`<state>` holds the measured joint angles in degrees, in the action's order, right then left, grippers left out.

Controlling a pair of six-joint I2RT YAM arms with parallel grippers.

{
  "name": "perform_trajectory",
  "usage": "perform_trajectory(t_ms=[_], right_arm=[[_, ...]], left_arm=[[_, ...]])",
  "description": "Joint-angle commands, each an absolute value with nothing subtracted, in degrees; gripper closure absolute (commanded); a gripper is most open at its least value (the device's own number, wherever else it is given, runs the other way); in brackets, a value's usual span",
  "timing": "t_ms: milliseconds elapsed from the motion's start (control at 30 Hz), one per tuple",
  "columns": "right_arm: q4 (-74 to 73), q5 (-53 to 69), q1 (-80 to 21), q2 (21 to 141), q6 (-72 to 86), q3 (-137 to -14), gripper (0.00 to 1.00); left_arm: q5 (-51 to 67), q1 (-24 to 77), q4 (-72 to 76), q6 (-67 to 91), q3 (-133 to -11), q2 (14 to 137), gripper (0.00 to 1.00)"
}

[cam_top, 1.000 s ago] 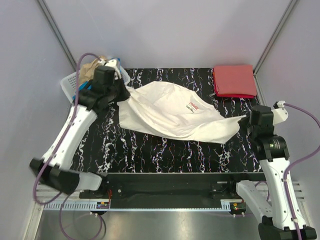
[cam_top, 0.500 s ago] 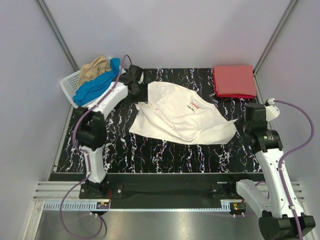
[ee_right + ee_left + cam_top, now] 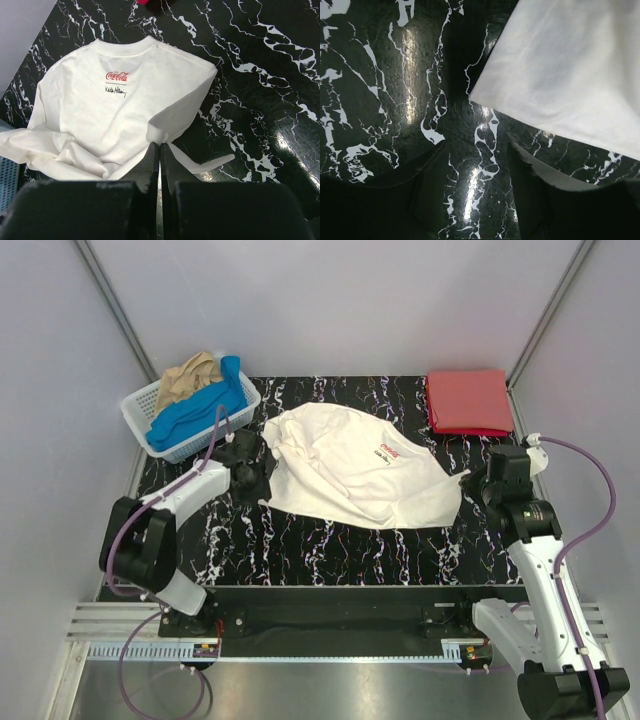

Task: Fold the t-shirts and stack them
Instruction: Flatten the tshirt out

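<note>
The white t-shirt's pointed near corner (image 3: 264, 503) (image 3: 475, 97) is just beyond the open fingers of my left gripper, which are still over bare marble. My left gripper will go down and ease onto that corner next.
A white t-shirt (image 3: 350, 465) with a small red chest print lies spread and rumpled on the black marble table (image 3: 330, 540). My right gripper (image 3: 160, 145) is shut on a pinched fold of its sleeve (image 3: 165, 131) at the shirt's right end. My left gripper (image 3: 477, 175) stands open over bare table just left of the shirt's edge (image 3: 560, 75), holding nothing. In the top view the left gripper (image 3: 250, 472) is beside the shirt's left side. A folded red t-shirt (image 3: 468, 401) lies at the back right. Blue (image 3: 195, 410) and tan (image 3: 188, 375) t-shirts fill the basket.
A white lattice basket (image 3: 140, 410) stands at the back left corner of the table. Grey walls close the table in on three sides. The left arm's purple cable (image 3: 215, 425) loops near the basket.
My left gripper has let go of the white shirt, opened and come down close to the table. The shirt's left side has dropped flat. My right gripper kept its grip and shifted slightly left.
</note>
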<state>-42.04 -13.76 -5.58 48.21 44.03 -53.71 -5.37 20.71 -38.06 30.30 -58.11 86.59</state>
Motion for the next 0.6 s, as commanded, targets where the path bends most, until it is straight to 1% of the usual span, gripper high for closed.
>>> perform_trajectory(t_ms=[0, 167, 300, 500, 567], right_arm=[[-39.5, -11.6, -5.5, 46.2, 43.2, -53.2, 1.00], [-38.6, -10.1, -5.6, 44.4, 44.3, -51.3, 1.00], [-38.2, -9.6, -5.5, 43.8, 44.5, -50.2, 1.00], [-37.9, -9.7, -5.6, 44.3, 44.4, -49.7, 1.00], [-37.4, -9.8, -5.6, 44.5, 44.7, -49.3, 1.00]], left_arm=[[-4.3, 20.0, -30.4, 33.7, -59.1, 90.0, 0.47], [-4.4, 18.7, -27.2, 35.2, -57.5, 91.6, 0.46], [-3.7, 18.1, -26.1, 35.4, -57.9, 95.1, 0.46], [-3.2, 18.2, -24.8, 37.0, -56.2, 97.7, 0.50], [-4.3, 18.1, -23.9, 38.2, -54.5, 97.8, 0.53]])
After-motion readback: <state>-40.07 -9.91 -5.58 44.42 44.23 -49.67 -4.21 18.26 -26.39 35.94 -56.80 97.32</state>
